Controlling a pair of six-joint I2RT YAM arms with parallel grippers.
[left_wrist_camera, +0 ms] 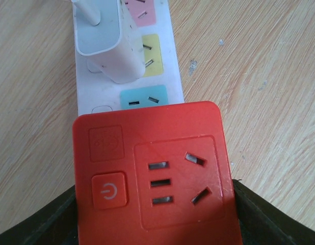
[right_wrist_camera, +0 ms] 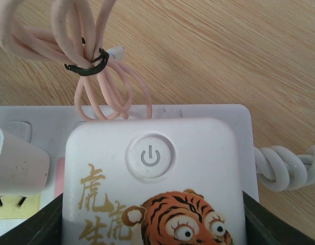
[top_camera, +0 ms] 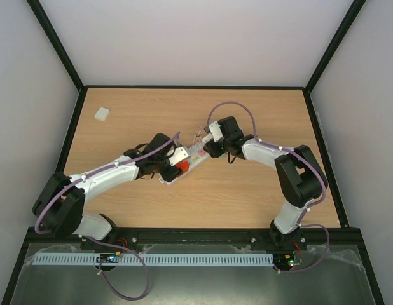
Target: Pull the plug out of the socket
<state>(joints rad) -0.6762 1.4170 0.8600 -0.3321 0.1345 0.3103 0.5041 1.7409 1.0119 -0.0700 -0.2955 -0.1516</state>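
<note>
My left gripper lifts its red adapter off the socket next, then carries it outward and down beside the small white object and releases it, as that tabletop is bare.
The socket, a long white power strip (top_camera: 191, 157), lies diagonally at the table's middle. In the left wrist view its face (left_wrist_camera: 82, 87) shows blue, yellow and pink squares. A red plug-in adapter (left_wrist_camera: 152, 178) with a power button sits on the strip's near end (top_camera: 179, 168). My left gripper (left_wrist_camera: 155, 227) is shut on the red adapter, with one dark finger (left_wrist_camera: 45, 224) on each side. A white charger plug (left_wrist_camera: 109, 46) stands in the strip's middle. A white adapter with a tiger picture (right_wrist_camera: 152, 173) sits on the far end (right_wrist_camera: 241, 122). My right gripper (right_wrist_camera: 155, 232) is shut on it.
A bundle of pink cable (right_wrist_camera: 91, 56) tied with a black twist lies beyond the strip. The strip's white twisted cord (right_wrist_camera: 285, 168) runs off to the right. A small white object (top_camera: 102, 114) lies at the table's far left. Black frame rails border the table.
</note>
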